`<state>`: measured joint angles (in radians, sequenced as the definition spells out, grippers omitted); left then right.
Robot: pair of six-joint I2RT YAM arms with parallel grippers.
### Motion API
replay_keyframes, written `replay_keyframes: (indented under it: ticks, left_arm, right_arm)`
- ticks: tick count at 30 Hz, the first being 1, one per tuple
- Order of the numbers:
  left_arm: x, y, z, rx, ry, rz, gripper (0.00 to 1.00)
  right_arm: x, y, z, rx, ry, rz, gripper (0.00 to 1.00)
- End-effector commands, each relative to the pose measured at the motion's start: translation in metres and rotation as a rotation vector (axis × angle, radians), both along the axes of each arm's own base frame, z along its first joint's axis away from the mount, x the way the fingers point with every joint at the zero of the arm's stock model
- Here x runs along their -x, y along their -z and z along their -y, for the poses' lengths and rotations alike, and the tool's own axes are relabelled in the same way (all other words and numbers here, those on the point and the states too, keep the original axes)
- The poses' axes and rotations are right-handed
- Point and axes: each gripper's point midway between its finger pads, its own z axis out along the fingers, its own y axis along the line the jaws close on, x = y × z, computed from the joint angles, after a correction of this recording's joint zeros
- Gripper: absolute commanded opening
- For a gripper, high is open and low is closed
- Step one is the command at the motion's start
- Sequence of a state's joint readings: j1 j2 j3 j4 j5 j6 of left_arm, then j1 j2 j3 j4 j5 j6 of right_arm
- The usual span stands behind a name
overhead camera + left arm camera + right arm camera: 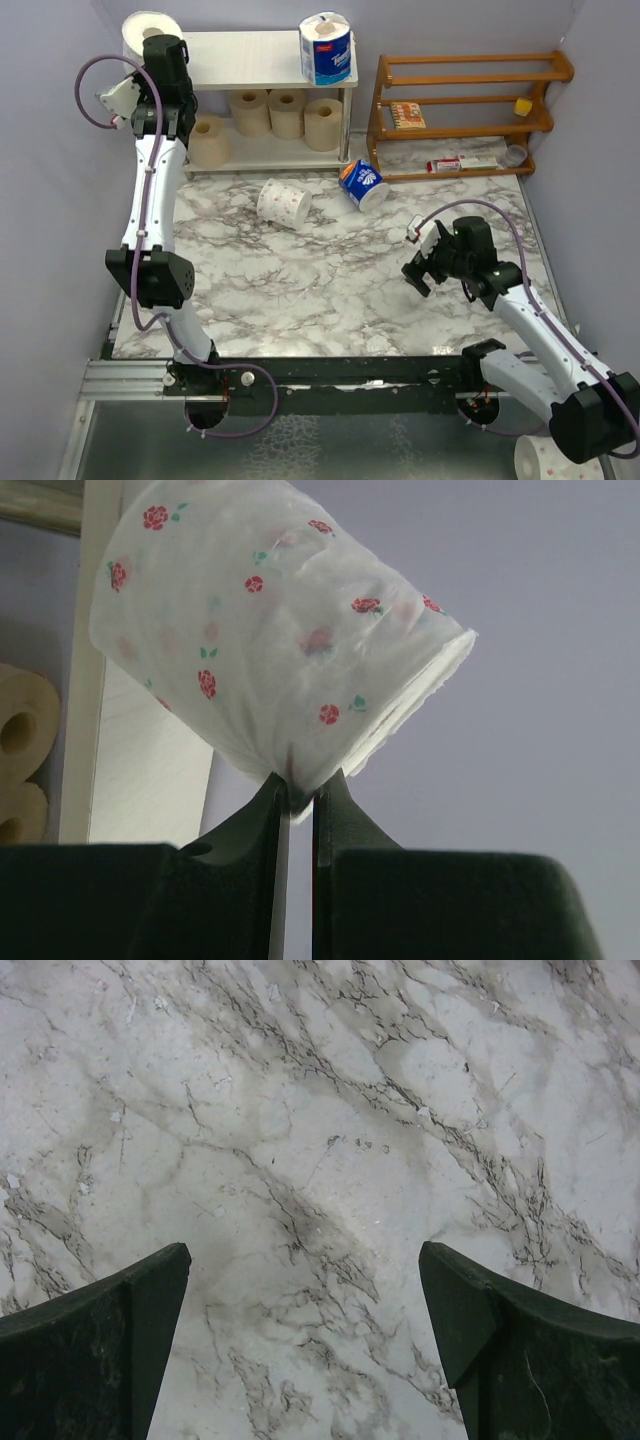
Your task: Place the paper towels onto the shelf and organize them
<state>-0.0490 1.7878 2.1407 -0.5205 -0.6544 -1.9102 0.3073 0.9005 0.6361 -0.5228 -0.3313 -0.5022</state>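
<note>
I next need to move my left gripper away from my base, over the end of the shelf's top board, to set the flowered roll in place.
The shelf (250, 60) stands at the back left. My left gripper (158, 43) is up at the left end of its top board, shut on the outer wrap of a white paper towel roll with red flowers (270, 630), which also shows from above (148, 28). In the left wrist view the jaws pinch a fold of that roll's paper. A blue-and-white wrapped roll (325, 48) stands on the top board, and several tan rolls (287, 112) sit on the lower tier. A white dotted roll (284, 203) and a blue-wrapped roll (362, 184) lie on the marble table. My right gripper (415, 270) (305, 1290) hangs open over bare marble.
An orange-brown wooden rack (470, 100) with small items stands at the back right. Another dotted roll (545, 460) lies off the table, by the right arm's base. Grey walls close in the left, back and right sides.
</note>
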Motion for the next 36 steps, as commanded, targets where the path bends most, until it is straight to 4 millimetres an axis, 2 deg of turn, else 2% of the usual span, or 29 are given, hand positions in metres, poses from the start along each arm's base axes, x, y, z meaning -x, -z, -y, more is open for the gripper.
replay_keyframes:
  ticks: [1, 6, 15, 16, 17, 18, 20, 23, 28, 31, 34, 36]
  left_arm:
    - [-0.032, -0.005, 0.006, 0.192, 0.104, 0.128, 0.0]
    - [-0.063, 0.006, 0.01, 0.199, 0.137, 0.119, 0.0]
    - [-0.08, 0.0, -0.006, 0.18, 0.12, 0.165, 0.0]
    - [-0.081, 0.0, -0.008, 0.179, 0.121, 0.17, 0.08]
    - [-0.082, -0.003, -0.009, 0.173, 0.125, 0.18, 0.27]
    - [-0.082, -0.005, -0.01, 0.164, 0.128, 0.188, 0.42]
    - [-0.08, -0.013, -0.011, 0.148, 0.129, 0.205, 0.58]
    - [-0.074, -0.029, -0.012, 0.12, 0.123, 0.236, 0.96]
    - [-0.064, -0.043, -0.014, 0.09, 0.12, 0.256, 0.99]
    - [-0.05, -0.061, -0.007, 0.026, 0.156, 0.253, 0.99]
    - [-0.013, -0.105, 0.01, -0.172, 0.217, 0.251, 0.99]
    - [0.017, -0.124, 0.022, -0.345, 0.225, 0.214, 0.99]
  right_arm:
    - [-0.002, 0.006, 0.002, 0.014, 0.008, -0.019, 1.0]
    - [-0.004, 0.009, 0.005, 0.019, 0.026, -0.031, 1.0]
    - [-0.007, 0.018, 0.006, 0.033, 0.035, -0.065, 1.0]
    - [-0.007, 0.02, 0.007, 0.036, 0.036, -0.069, 1.0]
    - [-0.008, 0.02, 0.007, 0.039, 0.041, -0.071, 1.0]
    - [-0.009, 0.021, 0.009, 0.043, 0.051, -0.071, 1.0]
    - [-0.01, 0.023, 0.01, 0.047, 0.061, -0.074, 1.0]
    - [-0.009, 0.023, 0.009, 0.045, 0.055, -0.074, 1.0]
    - [-0.008, 0.026, 0.008, 0.047, 0.044, -0.09, 1.0]
    - [-0.008, 0.027, 0.008, 0.048, 0.044, -0.092, 1.0]
    - [-0.007, 0.027, 0.008, 0.045, 0.039, -0.09, 1.0]
    - [-0.007, 0.029, 0.008, 0.048, 0.037, -0.097, 1.0]
